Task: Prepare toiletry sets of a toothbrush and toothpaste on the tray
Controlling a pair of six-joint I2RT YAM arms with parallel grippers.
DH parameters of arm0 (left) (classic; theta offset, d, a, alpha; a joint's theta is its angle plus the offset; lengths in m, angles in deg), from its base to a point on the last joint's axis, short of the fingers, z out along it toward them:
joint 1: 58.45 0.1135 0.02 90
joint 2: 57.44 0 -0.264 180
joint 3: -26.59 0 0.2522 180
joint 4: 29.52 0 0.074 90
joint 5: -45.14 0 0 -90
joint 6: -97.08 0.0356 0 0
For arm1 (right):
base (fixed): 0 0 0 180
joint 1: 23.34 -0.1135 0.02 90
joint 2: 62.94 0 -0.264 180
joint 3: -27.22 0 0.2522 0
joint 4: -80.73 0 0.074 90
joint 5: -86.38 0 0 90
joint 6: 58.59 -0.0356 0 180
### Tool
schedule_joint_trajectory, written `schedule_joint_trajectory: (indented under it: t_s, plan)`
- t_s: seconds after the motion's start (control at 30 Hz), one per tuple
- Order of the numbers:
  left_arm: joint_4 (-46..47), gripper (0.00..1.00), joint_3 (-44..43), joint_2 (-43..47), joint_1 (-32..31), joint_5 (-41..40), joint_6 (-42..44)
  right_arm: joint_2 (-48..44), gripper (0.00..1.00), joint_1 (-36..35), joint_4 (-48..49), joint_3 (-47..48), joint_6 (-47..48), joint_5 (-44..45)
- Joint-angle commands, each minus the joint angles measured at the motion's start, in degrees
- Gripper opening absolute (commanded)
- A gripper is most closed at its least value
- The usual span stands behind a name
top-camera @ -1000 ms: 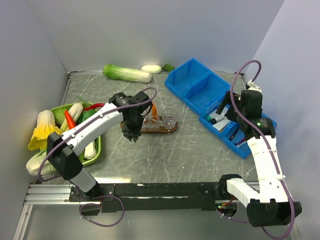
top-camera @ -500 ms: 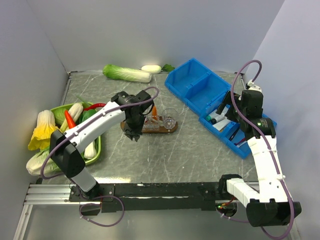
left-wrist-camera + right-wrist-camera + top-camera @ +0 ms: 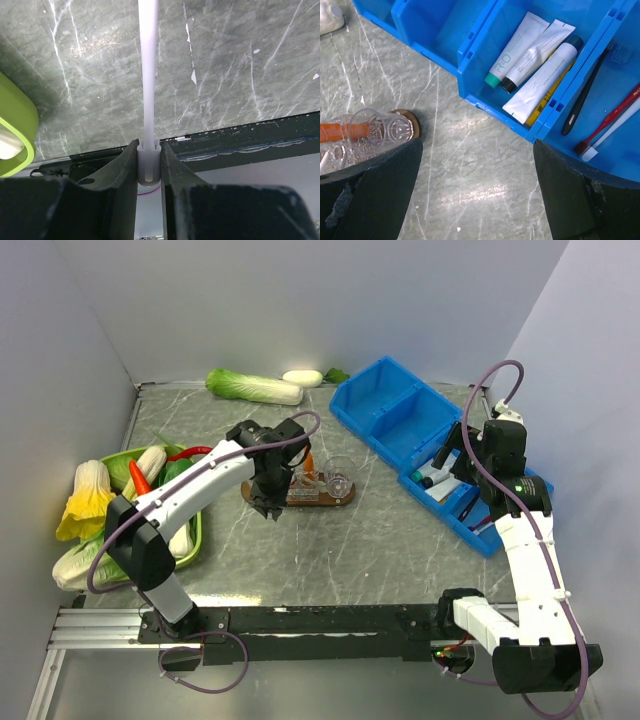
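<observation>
I will move my left gripper outward onto the dark-brown tray's near edge, toward the clear cups (image 3: 338, 478), because its fingers still hang on the tray's near side.
My left gripper (image 3: 149, 150) is shut on the head of the white toothbrush (image 3: 148, 75), whose shaft runs straight out over the marbled table. From above, the left gripper (image 3: 266, 504) hangs at the left end of the dark-brown tray (image 3: 322, 499). Clear cups (image 3: 338, 478) stand on the tray, one with the orange toothpaste (image 3: 310, 461) in it. In the right wrist view the tray end (image 3: 413, 129), a cup (image 3: 376, 131) and the toothpaste (image 3: 341, 131) sit at the left edge. My right gripper (image 3: 476, 200) is open over bare table beside the blue bin.
The blue bin (image 3: 392, 428) at the right holds white tubes (image 3: 540, 75) and spare brushes (image 3: 607, 120). A green dish (image 3: 195, 532) of vegetables stands at the left, its rim (image 3: 20, 130) showing near my left gripper. A cabbage (image 3: 250, 387) lies at the back.
My left arm has shifted slightly right, bringing the gripper and toothbrush closer to the tray's left end. The right arm has stayed still.
</observation>
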Motion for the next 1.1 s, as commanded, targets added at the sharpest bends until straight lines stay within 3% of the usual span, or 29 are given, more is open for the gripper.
schedule_joint_trajectory:
  t_s: [0.0, 1.07]
  plan:
    - [-1.78, 0.01, -2.60, -0.53, 0.84, -0.16, 0.09, -0.77, 0.99, 0.45, 1.45, 0.27, 0.41, -0.83]
    - [0.33, 0.01, -5.85, -5.19, 2.69, -1.04, 1.14, 0.20, 0.99, 2.12, 2.32, -0.61, 0.14, -2.94]
